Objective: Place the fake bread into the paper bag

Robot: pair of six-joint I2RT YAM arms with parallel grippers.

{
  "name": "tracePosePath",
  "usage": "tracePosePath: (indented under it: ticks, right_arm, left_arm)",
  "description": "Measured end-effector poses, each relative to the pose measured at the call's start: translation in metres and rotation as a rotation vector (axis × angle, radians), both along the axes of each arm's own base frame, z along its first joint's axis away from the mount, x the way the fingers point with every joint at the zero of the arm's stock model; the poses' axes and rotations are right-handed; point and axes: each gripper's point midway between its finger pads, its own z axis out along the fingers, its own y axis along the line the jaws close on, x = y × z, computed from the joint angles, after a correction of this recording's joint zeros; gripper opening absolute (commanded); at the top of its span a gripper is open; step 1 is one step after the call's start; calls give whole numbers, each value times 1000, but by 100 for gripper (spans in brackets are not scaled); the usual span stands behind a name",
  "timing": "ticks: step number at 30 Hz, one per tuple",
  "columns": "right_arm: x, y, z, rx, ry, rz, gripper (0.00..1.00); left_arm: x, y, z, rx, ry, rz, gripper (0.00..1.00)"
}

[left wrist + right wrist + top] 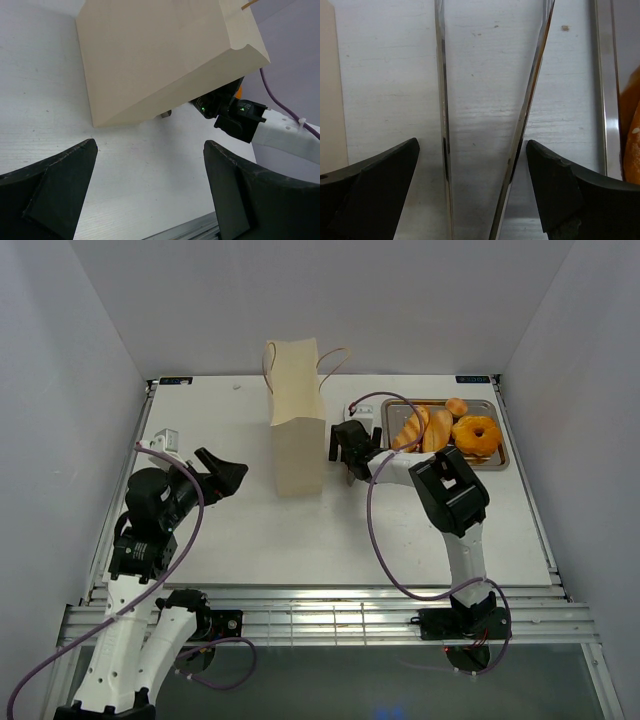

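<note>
My right gripper should stay low where it is and close its fingers inward onto the metal tongs (442, 100) next, because both arms of the tongs are between its open fingers.
The fake bread lies on a steel tray (500, 455) at the back right: two long loaves (425, 428), a ring doughnut (477, 434) and a small bun (456, 406). The cream paper bag (297, 435) stands mid-table with its cord handles at the top; it also shows in the left wrist view (165, 55). My right gripper (348, 452) is low between the bag and the tray. In the right wrist view it (472, 170) is open, its fingers straddling the two arms of metal tongs (442, 100). My left gripper (225, 475) is open and empty left of the bag (150, 190).
In the right wrist view the bag's edge (330, 85) is at the left, and the tray rim (602, 85) with a sliver of bread (632, 130) at the right. The white camera on my left wrist is by the table's left edge. Grey walls enclose the table.
</note>
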Motion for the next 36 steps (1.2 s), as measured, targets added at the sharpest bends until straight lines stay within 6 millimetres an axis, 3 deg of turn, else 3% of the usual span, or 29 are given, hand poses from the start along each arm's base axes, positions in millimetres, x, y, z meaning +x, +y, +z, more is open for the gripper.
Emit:
tracePosePath:
  ticks: [4, 5, 7, 8, 9, 13, 17, 20, 30, 33, 36]
  right_arm:
    - [1, -2, -5, -11, 12, -3, 76]
    - [1, -3, -5, -13, 14, -6, 66]
    - [1, -5, -6, -15, 18, -13, 58]
    - [1, -6, -6, -14, 19, -17, 44]
    - [0, -6, -6, -16, 22, -18, 38]
    - [-5, -10, -7, -3, 36, -26, 31]
    - [-24, -22, -8, -2, 54, -26, 25]
    - [-38, -30, -9, 0, 62, -18, 8]
    - [-75, -34, 1, 89, 104, 86, 8]
    - [-85, -34, 26, 188, 114, 124, 8]
    - [-94, -36, 67, 338, 93, 172, 8]
  left_arm:
    - [-2, 0, 6, -1, -15, 1, 98]
    - [-2, 1, 7, -1, -18, 2, 98]
    - [-2, 1, 8, -2, -21, 2, 98]
    - [-3, 1, 8, -2, -21, 3, 98]
    - [-3, 1, 9, -2, -23, 3, 98]
    - [-4, 1, 10, -4, -27, 1, 98]
    - [-5, 0, 10, -10, -26, -3, 98]
    - [-5, 0, 10, -12, -25, -3, 98]
    - [-5, -4, 20, -18, -24, -22, 91]
    - [-3, -5, 34, -14, -42, -33, 91]
    - [3, -6, 53, 0, -60, -43, 91]
